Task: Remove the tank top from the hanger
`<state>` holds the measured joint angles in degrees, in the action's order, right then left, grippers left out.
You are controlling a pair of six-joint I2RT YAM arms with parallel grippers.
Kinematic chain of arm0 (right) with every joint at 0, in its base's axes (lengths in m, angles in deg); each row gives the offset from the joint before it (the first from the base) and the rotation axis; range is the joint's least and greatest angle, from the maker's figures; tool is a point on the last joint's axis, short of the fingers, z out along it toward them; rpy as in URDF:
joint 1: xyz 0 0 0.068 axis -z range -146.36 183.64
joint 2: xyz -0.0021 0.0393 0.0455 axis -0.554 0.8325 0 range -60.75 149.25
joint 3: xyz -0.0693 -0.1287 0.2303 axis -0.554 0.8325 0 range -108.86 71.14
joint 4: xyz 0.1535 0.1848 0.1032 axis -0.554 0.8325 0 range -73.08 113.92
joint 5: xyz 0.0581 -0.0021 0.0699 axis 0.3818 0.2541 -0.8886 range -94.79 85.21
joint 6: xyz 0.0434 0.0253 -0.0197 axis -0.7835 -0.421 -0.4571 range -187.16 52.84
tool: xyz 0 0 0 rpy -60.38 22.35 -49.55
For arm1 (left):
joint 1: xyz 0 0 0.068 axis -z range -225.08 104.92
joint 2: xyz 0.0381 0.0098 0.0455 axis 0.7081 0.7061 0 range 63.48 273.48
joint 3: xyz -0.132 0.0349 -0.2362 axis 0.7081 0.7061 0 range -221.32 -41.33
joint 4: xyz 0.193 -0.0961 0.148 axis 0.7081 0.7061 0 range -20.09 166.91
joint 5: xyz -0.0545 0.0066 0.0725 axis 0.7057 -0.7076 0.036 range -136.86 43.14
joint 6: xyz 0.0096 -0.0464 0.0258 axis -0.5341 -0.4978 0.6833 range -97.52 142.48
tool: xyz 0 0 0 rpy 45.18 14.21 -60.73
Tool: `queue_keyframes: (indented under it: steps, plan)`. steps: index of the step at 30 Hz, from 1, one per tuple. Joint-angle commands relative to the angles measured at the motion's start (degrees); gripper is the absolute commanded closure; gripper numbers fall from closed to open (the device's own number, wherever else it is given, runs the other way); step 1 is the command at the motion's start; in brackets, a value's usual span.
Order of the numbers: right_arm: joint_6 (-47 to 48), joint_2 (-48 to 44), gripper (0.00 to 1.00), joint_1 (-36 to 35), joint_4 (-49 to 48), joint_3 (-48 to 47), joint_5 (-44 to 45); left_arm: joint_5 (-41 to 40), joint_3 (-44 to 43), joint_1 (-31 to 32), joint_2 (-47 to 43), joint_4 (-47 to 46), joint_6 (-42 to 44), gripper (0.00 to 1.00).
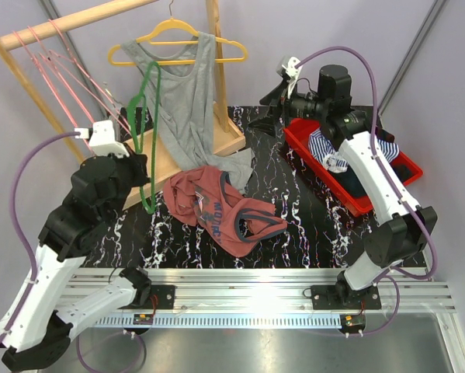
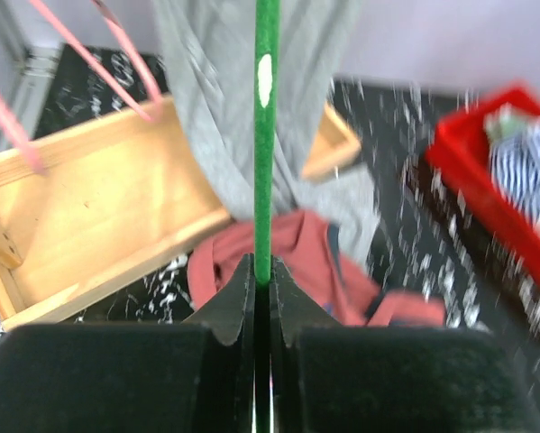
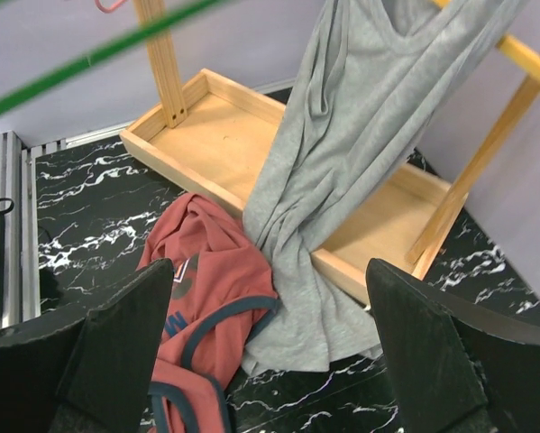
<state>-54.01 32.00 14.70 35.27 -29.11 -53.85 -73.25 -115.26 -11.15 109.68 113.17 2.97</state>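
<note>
The red tank top lies off the green hanger (image 1: 147,140), so my left gripper should next move outward to the wooden bar beside the pink hangers and release it.
A red tank top (image 1: 220,210) with dark blue trim lies crumpled on the black marbled table, off the green hanger (image 1: 147,140). My left gripper (image 1: 141,167) is shut on that hanger's thin bar, which runs up from the jaws in the left wrist view (image 2: 266,135), with the red tank top (image 2: 297,244) below. My right gripper (image 1: 269,113) hangs open high at the back right, nothing between its fingers. From its wrist I look down on the red tank top (image 3: 206,280). My right gripper (image 3: 270,298) holds nothing there.
A grey tank top (image 1: 182,101) hangs on a yellow hanger (image 1: 178,35) from the wooden rack, its hem draped over the rack's tray base (image 1: 170,155). Pink hangers (image 1: 53,62) hang at the left. A red bin (image 1: 348,186) with striped clothes stands at the right.
</note>
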Motion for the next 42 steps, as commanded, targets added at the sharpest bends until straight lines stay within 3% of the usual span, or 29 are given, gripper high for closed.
queue_keyframes:
  steps: [1, 7, 12, 27, 42]
  plan:
    - [-2.33, -1.87, 0.05, 0.39, -3.85, 1.01, 1.24, -9.63, -4.46, -0.09, 2.22, -3.79, -6.68, 1.00]
    - [-2.34, -1.69, 0.05, 0.92, -4.46, 1.90, 1.25, -16.14, -13.95, -0.09, 10.13, -3.54, -6.86, 1.00]
    - [-2.51, -1.87, 0.05, 1.36, -4.81, 2.34, 1.07, -20.63, -17.03, -2.02, 15.58, -7.67, -3.08, 1.00]
    - [-2.51, -2.66, 0.05, 2.68, -5.08, 3.30, 0.89, -17.03, -37.42, -13.45, 34.92, -3.63, -1.76, 1.00]
    - [-1.90, -2.49, 0.06, 2.77, -3.41, 3.30, -0.33, -7.45, -43.31, -22.77, 42.66, -4.59, -2.64, 1.00]
